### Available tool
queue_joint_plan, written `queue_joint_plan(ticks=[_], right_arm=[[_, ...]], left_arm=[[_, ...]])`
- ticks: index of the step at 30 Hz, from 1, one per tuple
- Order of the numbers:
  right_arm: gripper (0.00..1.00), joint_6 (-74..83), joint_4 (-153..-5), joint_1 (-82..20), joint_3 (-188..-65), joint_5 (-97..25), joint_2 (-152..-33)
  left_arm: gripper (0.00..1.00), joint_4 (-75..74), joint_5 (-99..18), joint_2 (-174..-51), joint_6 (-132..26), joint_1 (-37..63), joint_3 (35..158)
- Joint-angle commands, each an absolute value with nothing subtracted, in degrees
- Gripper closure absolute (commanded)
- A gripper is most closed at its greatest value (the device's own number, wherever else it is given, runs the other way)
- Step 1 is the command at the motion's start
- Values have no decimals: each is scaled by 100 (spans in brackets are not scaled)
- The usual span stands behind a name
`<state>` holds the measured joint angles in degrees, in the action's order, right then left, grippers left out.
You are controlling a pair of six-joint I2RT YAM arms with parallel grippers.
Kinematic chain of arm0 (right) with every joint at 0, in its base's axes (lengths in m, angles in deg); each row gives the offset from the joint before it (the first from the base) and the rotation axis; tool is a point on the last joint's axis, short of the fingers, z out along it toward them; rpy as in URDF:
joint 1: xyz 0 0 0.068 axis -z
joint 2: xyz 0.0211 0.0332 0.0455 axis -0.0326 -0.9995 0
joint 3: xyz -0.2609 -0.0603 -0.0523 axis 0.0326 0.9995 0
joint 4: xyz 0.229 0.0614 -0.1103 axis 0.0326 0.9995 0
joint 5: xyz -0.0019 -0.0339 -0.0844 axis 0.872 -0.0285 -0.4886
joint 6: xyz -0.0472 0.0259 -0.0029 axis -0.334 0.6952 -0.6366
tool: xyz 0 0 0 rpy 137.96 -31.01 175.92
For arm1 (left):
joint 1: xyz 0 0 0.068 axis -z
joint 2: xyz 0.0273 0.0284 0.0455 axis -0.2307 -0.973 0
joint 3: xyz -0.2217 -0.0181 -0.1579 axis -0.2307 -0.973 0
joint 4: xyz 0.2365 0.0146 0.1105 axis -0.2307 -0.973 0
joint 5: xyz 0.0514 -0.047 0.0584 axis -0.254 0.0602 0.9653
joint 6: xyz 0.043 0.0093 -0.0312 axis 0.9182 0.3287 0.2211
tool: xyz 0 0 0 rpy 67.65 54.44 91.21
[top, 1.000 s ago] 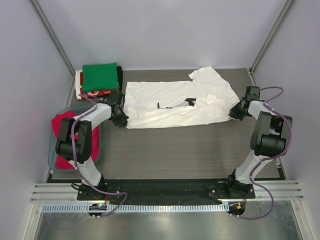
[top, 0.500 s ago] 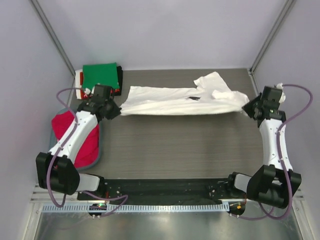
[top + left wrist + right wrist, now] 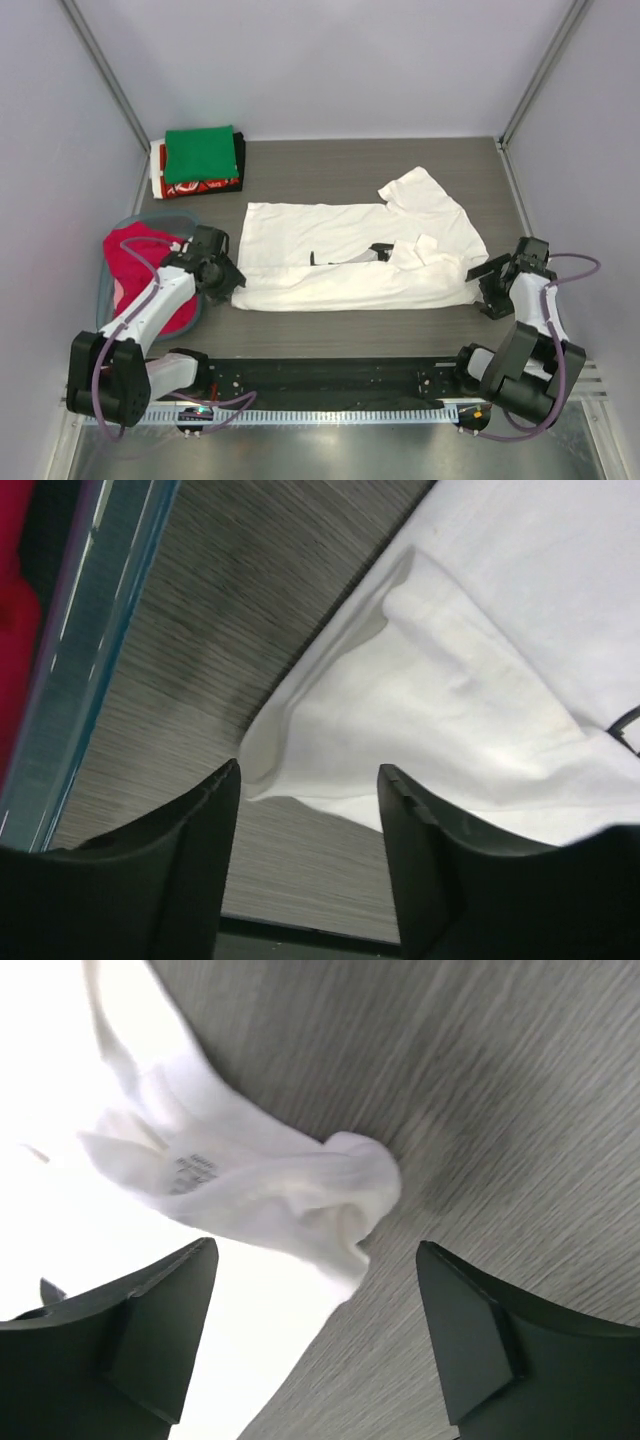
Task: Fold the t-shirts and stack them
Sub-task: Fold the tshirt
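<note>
I need to move my right gripper outward next, over the side of the shirt and onto the far sleeve's tip [image 3: 420,171], because that tip is outward and to the left of my gripper in the top view.
A white t-shirt [image 3: 350,255] with a small black chest print lies spread on the table, its sleeve end to the right. My left gripper [image 3: 233,282] stands open just off the shirt's near-left corner [image 3: 300,770], with nothing between its fingers. At the near-right edge my right gripper [image 3: 480,277] is open too. A bunched white hem [image 3: 290,1195] lies just ahead of its fingers. A folded stack sits at the back left: a green t-shirt [image 3: 200,153] on top, with black and red-and-white ones [image 3: 205,186] under it. A red t-shirt [image 3: 130,250] fills the tub.
The grey-blue tub [image 3: 104,300] stands at the left edge beside my left arm, and its rim [image 3: 90,660] shows in the left wrist view. Metal frame posts rise at the back corners. A black base rail [image 3: 330,375] runs along the near edge.
Half a second ago both grippers held the white shirt stretched between them farther back. They have drawn it toward the near edge and opened, and it now lies flat.
</note>
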<state>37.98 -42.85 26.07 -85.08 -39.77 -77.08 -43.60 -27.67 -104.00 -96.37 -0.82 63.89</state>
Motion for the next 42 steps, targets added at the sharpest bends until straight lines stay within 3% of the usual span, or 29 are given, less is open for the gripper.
queue_joint_plan(ticks=[1,4,10,18,24,33,42], right_arm=[[12,3809,-4265,2634,-8523,-3832,-7253],[12,3801,-4194,2634,-8645,-3735,-6858],[15,3494,-4695,2214,-9681,-3408,-6749],[15,2685,-4748,430,-12238,-4034,-9531],[16,1921,-4625,139,-14757,-4025,-11992],[17,1411,-4019,-143,-17808,-4736,-14413],[17,1208,-3904,-415,-19191,-5229,-15882]], left_arm=[[39,-4404,-2886,-10011,-9703,-77,6503],[34,-4641,-2878,-9817,-9580,-77,6766],[34,-5186,-2729,-9562,-8667,-77,7548],[34,-5468,-2377,-9395,-7884,-85,7760],[34,-5293,-2210,-9176,-7602,-86,7584],[35,-5020,-2157,-8885,-7681,-94,7373],[38,-5029,-2210,-8999,-7681,-85,7373]])
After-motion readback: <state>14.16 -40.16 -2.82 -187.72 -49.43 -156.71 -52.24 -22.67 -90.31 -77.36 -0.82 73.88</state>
